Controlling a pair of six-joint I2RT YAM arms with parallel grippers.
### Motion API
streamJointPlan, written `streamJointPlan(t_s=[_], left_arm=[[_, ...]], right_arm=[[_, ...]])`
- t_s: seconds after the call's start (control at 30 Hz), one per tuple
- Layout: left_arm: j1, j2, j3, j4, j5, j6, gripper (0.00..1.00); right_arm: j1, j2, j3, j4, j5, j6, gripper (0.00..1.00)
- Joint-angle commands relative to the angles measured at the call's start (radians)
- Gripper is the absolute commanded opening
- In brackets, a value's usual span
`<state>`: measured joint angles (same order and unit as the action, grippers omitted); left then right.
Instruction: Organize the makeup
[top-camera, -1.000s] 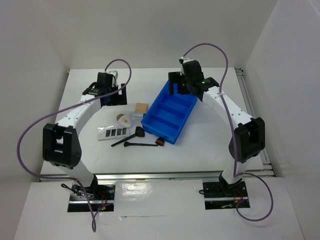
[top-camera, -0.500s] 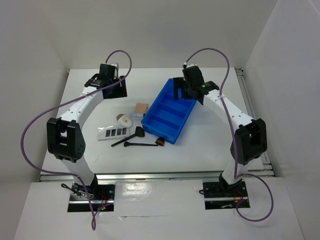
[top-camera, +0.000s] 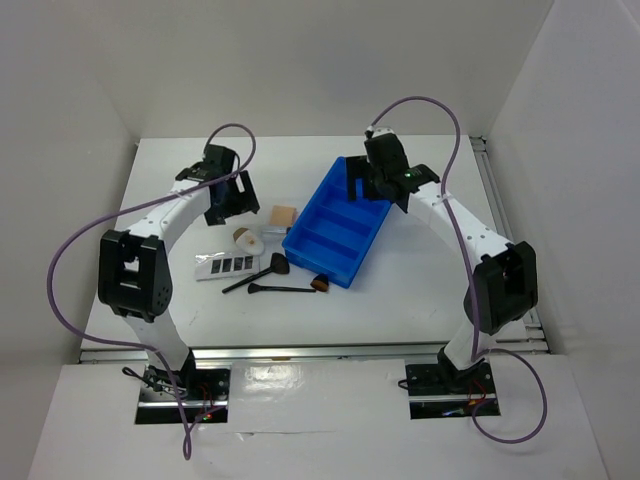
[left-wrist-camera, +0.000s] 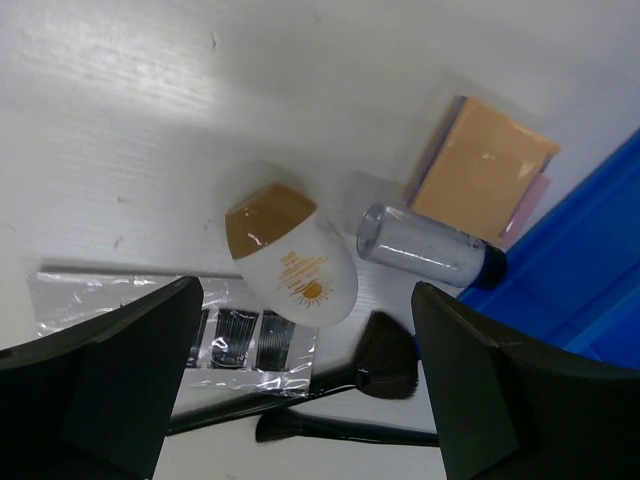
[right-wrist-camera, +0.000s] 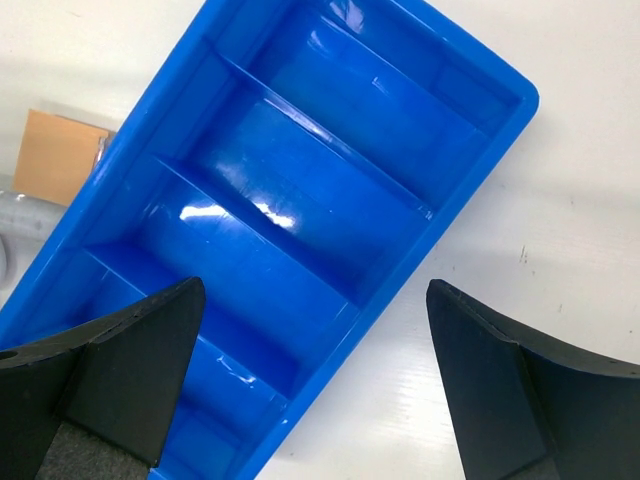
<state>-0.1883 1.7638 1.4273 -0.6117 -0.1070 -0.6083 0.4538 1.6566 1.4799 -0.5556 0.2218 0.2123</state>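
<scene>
My open fingers are above the white oval bottle (top-camera: 247, 239) (left-wrist-camera: 290, 258), which lies at a slant, so I will turn my left gripper and lower it to close across the bottle's sides.
The makeup lies left of the blue bin (top-camera: 338, 225): a tan square pad (top-camera: 284, 215), a white oval bottle (top-camera: 247, 239), a silver palette strip (top-camera: 225, 265) and two thin black brushes (top-camera: 262, 275). My left gripper (top-camera: 225, 197) hovers open above them. Its wrist view looks down on the white bottle, a small silver tube (left-wrist-camera: 430, 247), the pad (left-wrist-camera: 483, 170), the palette strip (left-wrist-camera: 240, 335) and a brush head (left-wrist-camera: 388, 355); the left gripper (left-wrist-camera: 305, 290) holds nothing. My right gripper (top-camera: 375, 180) hangs open over the bin's far end, the right gripper (right-wrist-camera: 315, 290) empty above the bin (right-wrist-camera: 330, 160).
All the bin's compartments that show are empty. A third brush tip (top-camera: 320, 285) lies against the bin's near corner. White walls close in the table at the back and both sides. A corner of the tan pad (right-wrist-camera: 58, 155) shows beside the bin.
The left arm has lowered its gripper a little and turned it, with the gripper now above the white bottle and pad. The right gripper shifted slightly over the bin's far end.
</scene>
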Motion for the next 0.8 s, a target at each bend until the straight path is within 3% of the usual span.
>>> streamJointPlan(t_s=[0.0,0.33,0.77], left_arm=[[0.000,-0.026,-0.028,-0.039,-0.052,-0.132,1.00],[0.000,0.057,-0.050,-0.048,-0.042,-0.284,0.98],[0.000,0.145,-0.050,-0.060,-0.071,-0.355,0.91]], right_arm=[[0.020,-0.027,0.000,-0.003,0.007,0.006,0.99],[0.029,-0.006,0.010,-0.043,0.016,0.006,0.99],[0.029,-0.006,-0.012,-0.061,0.036,0.006,0.99]])
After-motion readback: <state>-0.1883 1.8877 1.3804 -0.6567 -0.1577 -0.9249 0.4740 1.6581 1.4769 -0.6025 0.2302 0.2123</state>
